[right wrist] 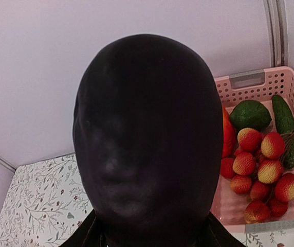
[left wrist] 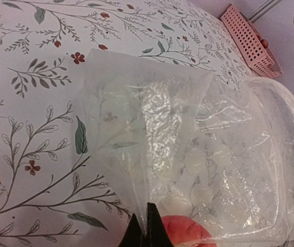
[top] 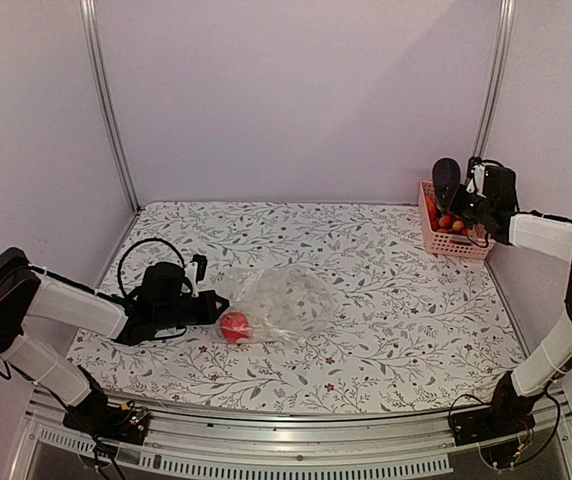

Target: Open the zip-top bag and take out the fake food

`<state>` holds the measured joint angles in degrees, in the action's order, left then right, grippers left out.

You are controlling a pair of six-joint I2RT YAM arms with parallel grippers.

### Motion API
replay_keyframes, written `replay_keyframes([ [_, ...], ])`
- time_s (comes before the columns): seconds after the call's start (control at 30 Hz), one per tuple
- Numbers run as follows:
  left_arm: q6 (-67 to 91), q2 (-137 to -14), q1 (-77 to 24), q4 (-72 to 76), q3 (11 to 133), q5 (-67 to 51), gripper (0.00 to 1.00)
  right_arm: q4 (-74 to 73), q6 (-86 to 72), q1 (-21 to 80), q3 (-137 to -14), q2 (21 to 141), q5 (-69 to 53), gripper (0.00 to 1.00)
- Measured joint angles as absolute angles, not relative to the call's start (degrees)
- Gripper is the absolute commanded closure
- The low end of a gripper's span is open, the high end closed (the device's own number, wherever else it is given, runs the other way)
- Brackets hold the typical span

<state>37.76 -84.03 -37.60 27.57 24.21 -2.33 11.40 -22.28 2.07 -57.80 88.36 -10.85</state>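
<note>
My right gripper is to move outward and toward the side of the basket next, then down over the basket's far corner by the cucumber, because red-yellow pieces crowd the near part of the basket.
The clear zip-top bag (top: pixel 284 298) lies crumpled on the flowered table, left of middle. One red round piece of fake food (top: pixel 233 326) is still inside it at its near left corner. My left gripper (top: pixel 214 306) is shut on the bag's edge right beside the red piece. In the left wrist view my fingertips (left wrist: pixel 147 227) pinch the plastic of the bag (left wrist: pixel 198 154), with the red piece (left wrist: pixel 188 231) just to the right. My right gripper (top: pixel 463 197) is shut on a dark, near-black oval piece (top: pixel 446 177), held above the pink basket. That piece (right wrist: pixel 147 139) fills the right wrist view.
The pink slatted basket (top: pixel 453 243) stands at the back right corner against the wall. It also shows in the left wrist view (left wrist: pixel 247 38). In the right wrist view the basket (right wrist: pixel 247 80) holds a green round piece (right wrist: pixel 250 114), a dark green cucumber (right wrist: pixel 286 128) and several red-yellow pieces (right wrist: pixel 260 172).
</note>
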Motion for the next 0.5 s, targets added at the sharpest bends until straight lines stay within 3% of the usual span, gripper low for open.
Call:
replay_keyframes([
  [0.23, 37.5, -84.0, -37.2, 27.6, 24.2, -2.6, 1.0, 5.5, -19.0, -5.8, -76.6, 99.9, -10.7, 0.71],
  [0.5, 37.5, -84.0, -36.8, 27.8, 24.1, -2.6, 1.0, 0.0, -16.3, -9.3, -86.1, 109.3, -10.0, 0.69],
])
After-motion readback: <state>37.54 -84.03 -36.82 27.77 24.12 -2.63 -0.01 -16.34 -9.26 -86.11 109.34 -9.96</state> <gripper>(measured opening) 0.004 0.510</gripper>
